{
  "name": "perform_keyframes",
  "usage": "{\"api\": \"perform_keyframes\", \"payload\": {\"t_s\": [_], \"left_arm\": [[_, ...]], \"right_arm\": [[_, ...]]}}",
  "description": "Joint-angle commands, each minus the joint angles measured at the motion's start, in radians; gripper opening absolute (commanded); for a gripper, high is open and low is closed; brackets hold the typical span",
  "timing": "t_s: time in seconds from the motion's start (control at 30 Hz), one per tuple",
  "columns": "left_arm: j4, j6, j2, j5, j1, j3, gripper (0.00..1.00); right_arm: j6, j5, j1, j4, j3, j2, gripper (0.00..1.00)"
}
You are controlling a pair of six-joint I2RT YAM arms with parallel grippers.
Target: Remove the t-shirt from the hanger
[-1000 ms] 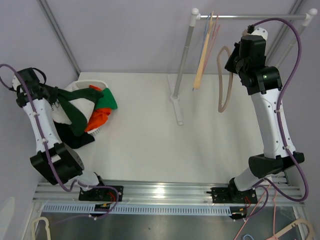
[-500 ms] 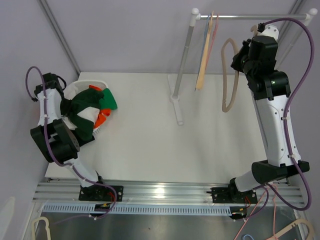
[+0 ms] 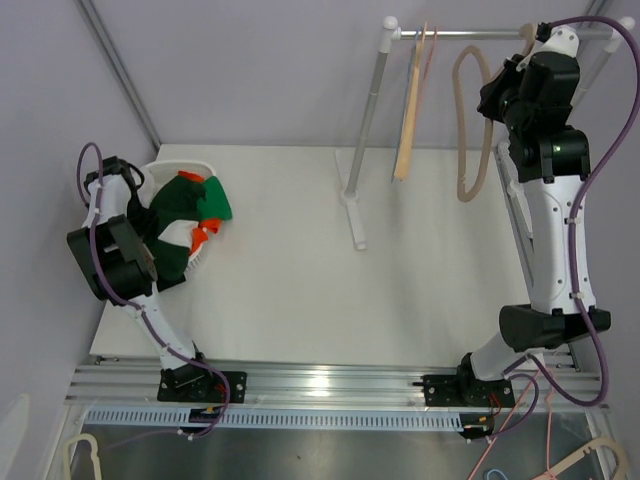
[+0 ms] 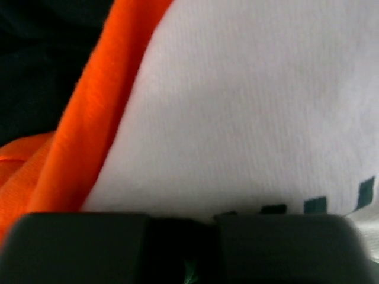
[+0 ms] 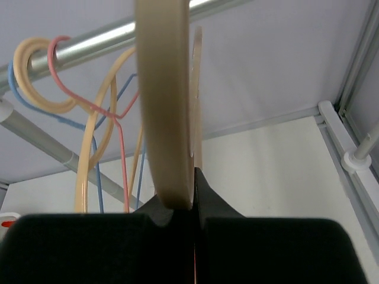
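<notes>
My right gripper slides the beige hanger to the left in the top view next and releases it, since the bar (image 3: 480, 33) by the other hangers lies that way.
The dark green and white t-shirt (image 3: 178, 205) lies bunched in the white basket (image 3: 190, 163) at the left, on top of orange and green clothes. My left gripper (image 3: 138, 200) is pressed down into this pile. In the left wrist view white fabric (image 4: 249, 118) and orange and dark cloth (image 4: 95, 130) fill the frame, and the jaws are too dark to read. My right gripper (image 3: 502, 88) is shut on the bare beige hanger (image 3: 461, 170) and holds it high, just under the rail (image 3: 480, 33). The right wrist view shows the hanger (image 5: 163, 106) pinched in the gripper (image 5: 192, 177).
Several thin hangers (image 3: 410, 110) in beige, pink and blue hang on the rail (image 5: 106, 38), left of the held one. The rack's pole (image 3: 365, 120) and foot (image 3: 352, 215) stand on the white table. A wall frame post (image 3: 120, 70) runs behind the basket.
My right arm has lifted the beige hanger up and right toward the rail. My left arm has folded down, bringing the t-shirt into the basket pile.
</notes>
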Motion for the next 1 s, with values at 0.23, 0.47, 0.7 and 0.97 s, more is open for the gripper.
{"api": "perform_keyframes", "payload": {"t_s": [0.23,0.47,0.7,0.97], "left_arm": [[-0.016,0.036,-0.069,0.085,-0.027,0.039,0.47],[-0.043,0.044,-0.221,0.071,-0.059,0.068,0.47],[-0.018,0.061,-0.336,0.026,-0.098,0.067,0.77],[-0.052,0.085,-0.263,0.051,-0.101,0.122,0.78]], "right_arm": [[-0.044,-0.201,-0.057,0.081,0.153,0.165,0.00],[-0.059,-0.246,-0.060,0.170,0.130,0.180,0.00],[-0.056,-0.278,-0.062,0.167,0.159,0.214,0.00],[-0.047,-0.315,-0.062,0.184,0.213,0.274,0.00]]}}
